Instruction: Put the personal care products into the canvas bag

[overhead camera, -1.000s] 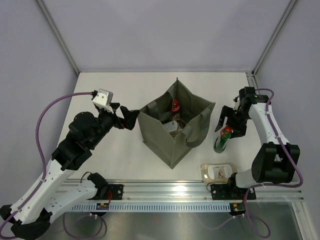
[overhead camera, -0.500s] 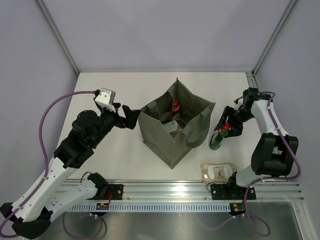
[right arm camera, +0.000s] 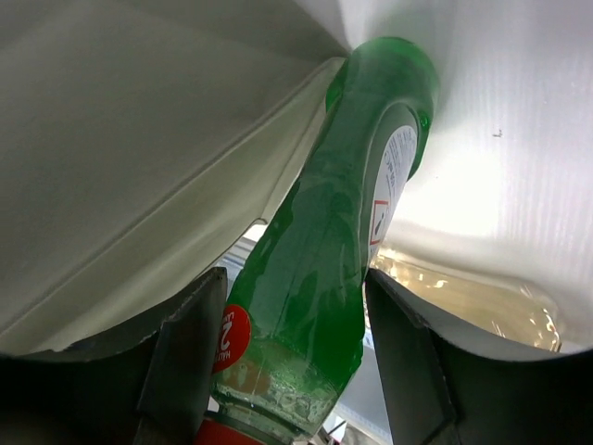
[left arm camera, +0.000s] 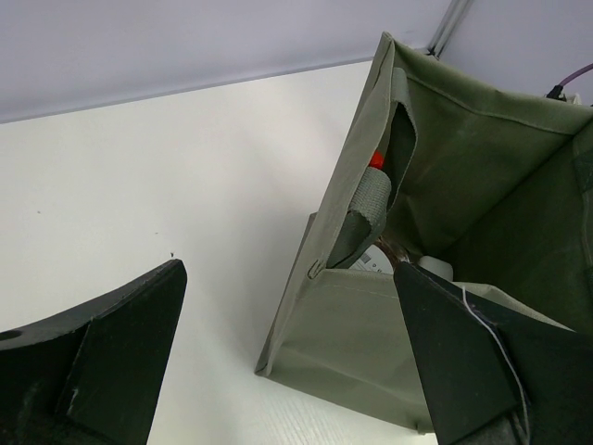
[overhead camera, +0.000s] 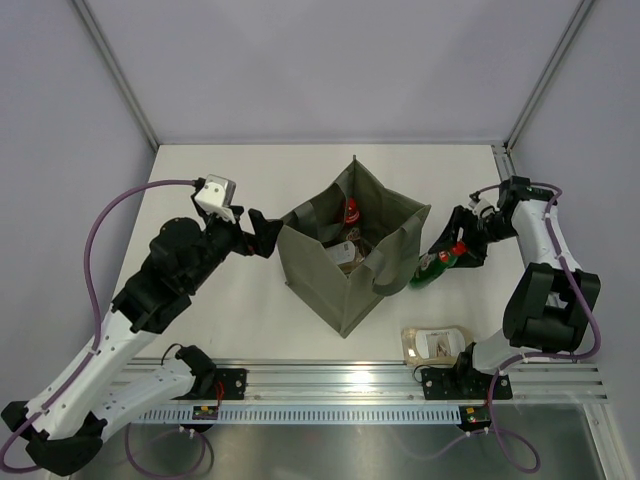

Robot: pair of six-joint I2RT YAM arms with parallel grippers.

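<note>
Next, the right gripper lifts and moves left in the top view over the bag's opening [overhead camera: 366, 234] to release the dark green bottle, as the bag's side stands between them.
The olive-grey canvas bag [overhead camera: 350, 262] stands open in the middle, with a red bottle [overhead camera: 351, 211] and other containers inside. My right gripper [overhead camera: 455, 247] is shut on the dark green red-capped bottle [overhead camera: 428, 268] near its cap and holds it tilted, base toward the bag's right wall. In the right wrist view the bottle [right arm camera: 343, 222] sits between my fingers [right arm camera: 190, 352]. My left gripper [overhead camera: 262, 235] is open and empty at the bag's left corner. In the left wrist view the bag [left arm camera: 463, 167] shows a red cap [left arm camera: 376, 159] and a white bottle [left arm camera: 435, 268]. The beige pouch [overhead camera: 435, 343] lies at the front right.
The pouch lies close to the table's near edge, just below the tilted bottle. A metal rail [overhead camera: 330, 380] runs along the front. Frame posts stand at the back corners.
The right gripper has tipped the green bottle from upright to slanted, its base swinging toward the bag. The left gripper has edged right to the bag's corner.
</note>
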